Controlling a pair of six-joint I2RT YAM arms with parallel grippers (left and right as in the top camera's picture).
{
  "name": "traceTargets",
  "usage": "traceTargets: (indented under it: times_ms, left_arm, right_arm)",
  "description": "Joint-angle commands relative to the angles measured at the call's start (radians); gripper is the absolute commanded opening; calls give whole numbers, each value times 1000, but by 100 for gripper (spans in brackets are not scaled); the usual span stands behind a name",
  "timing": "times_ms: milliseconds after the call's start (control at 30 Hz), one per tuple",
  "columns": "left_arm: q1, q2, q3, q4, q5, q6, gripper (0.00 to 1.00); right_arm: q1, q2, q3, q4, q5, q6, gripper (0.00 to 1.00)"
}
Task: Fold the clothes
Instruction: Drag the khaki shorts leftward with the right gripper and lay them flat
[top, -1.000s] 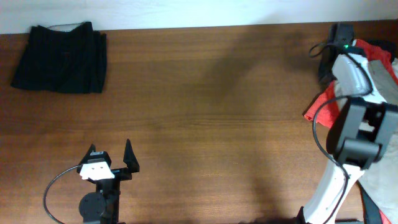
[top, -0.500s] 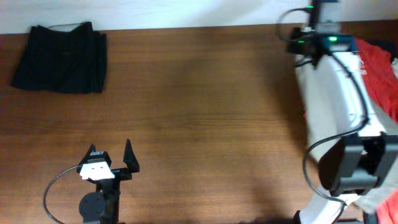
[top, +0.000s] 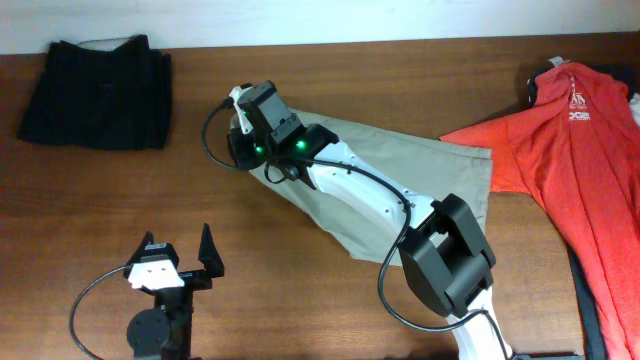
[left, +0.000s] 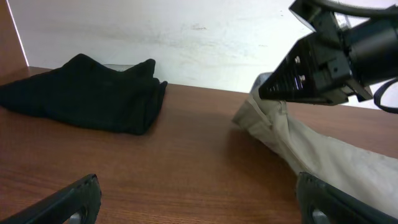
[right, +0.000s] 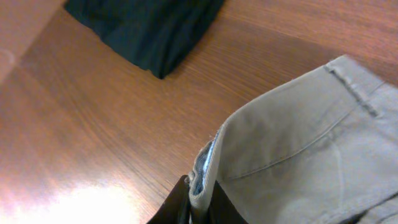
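The bunched waistband of the shorts is in my right gripper. Next I need to pull it to the left in the overhead view over the bare wood there, so that it straightens the shorts (top: 430, 165), and let go of it.
Khaki shorts (top: 430, 165) lie stretched across the middle of the table, partly under my right arm. My right gripper (top: 240, 150) is shut on their left edge, where the bunched waistband (right: 200, 180) is pinched between the dark fingers (right: 180, 202). From the left wrist view the shorts (left: 323, 155) trail away to the right of that gripper. A black garment (top: 98, 92) lies bunched at the back left. A red T-shirt (top: 560, 150) with white print is spread at the right. My left gripper (top: 178, 238) sits open near the front edge, with only bare wood between its fingers (left: 81, 196).
The right arm (top: 360, 195) runs diagonally from its base at the front right over the shorts. A white wall (left: 186, 37) borders the table's far edge. A dark strap (top: 590, 300) lies at the right edge beneath the T-shirt.
My right arm has swung from the far right to the centre-left, pulling the khaki shorts out across the table and uncovering the red T-shirt. The left arm has not moved.
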Motion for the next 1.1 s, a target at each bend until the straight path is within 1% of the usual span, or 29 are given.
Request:
traceTargets:
  times_ms: [0,67,133,167,200,333,367,400,433,467,567,600,633,667,700,733,767,833,867,933,1033,1067]
  left_arm:
    - [4,-5,-4,-4,0,6,99]
    - [4,-5,-4,-4,0,6,99]
    - [4,-5,-4,-4,0,6,99]
    - [4,-5,-4,-4,0,6,99]
    - [4,-5,-4,-4,0,6,99]
    - [4,-5,-4,-4,0,6,99]
    - [4,-5,-4,-4,0,6,99]
    - [4,-5,-4,-4,0,6,99]
    - [4,-5,-4,-4,0,6,99]
    - [4,-5,-4,-4,0,6,99]
    - [4,-5,-4,-4,0,6,99]
    - [4,-5,-4,-4,0,6,99]
    - [4,-5,-4,-4,0,6,99]
    - [4,-5,-4,-4,0,6,99]
    - [4,-5,-4,-4,0,6,99]
    - [4,-5,-4,-4,0,6,99]
    - [4,-5,-4,-4,0,5,99]
    - [4,-5,-4,-4,0,6,99]
    - [4,-5,-4,-4,0,6,99]
    - [4,-5,-4,-4,0,6,99]
    - [4,-5,-4,-4,0,6,99]
    - [4,-5,-4,-4,0,6,99]
  right_arm:
    - [-32,-52,21,9,-103,13,4]
    - [-37,-62,21,11,-182,19,4]
    - [-24,-62,25,18,-247,56,4]
    - [-11,-62,25,18,-254,62,8]
    - [-2,-62,25,18,-254,62,9]
    - [26,-62,25,42,-349,63,8]
    - [34,-62,25,48,-355,62,11]
    - [39,-62,25,48,-354,62,27]
    - [41,-62,25,48,-355,62,35]
    - [41,-62,25,50,-354,62,49]
    - [-5,-70,25,42,-350,62,54]
    - [-34,-79,25,25,-347,61,61]
    - [-80,-96,25,-9,-339,61,77]
    - [-126,-109,25,-39,-339,61,83]
    - [-176,-120,25,-73,-339,61,87]
    - [-224,-127,25,-109,-339,61,93]
    - [-310,-130,25,-179,-340,61,99]
    - [-472,-128,25,-305,-340,61,99]
    - [-526,-128,24,-354,-340,60,99]
    - [-642,-121,24,-494,-306,5,99]
    - [-790,-101,19,-705,-90,34,98]
    - [-815,-98,12,-712,-58,35,95]
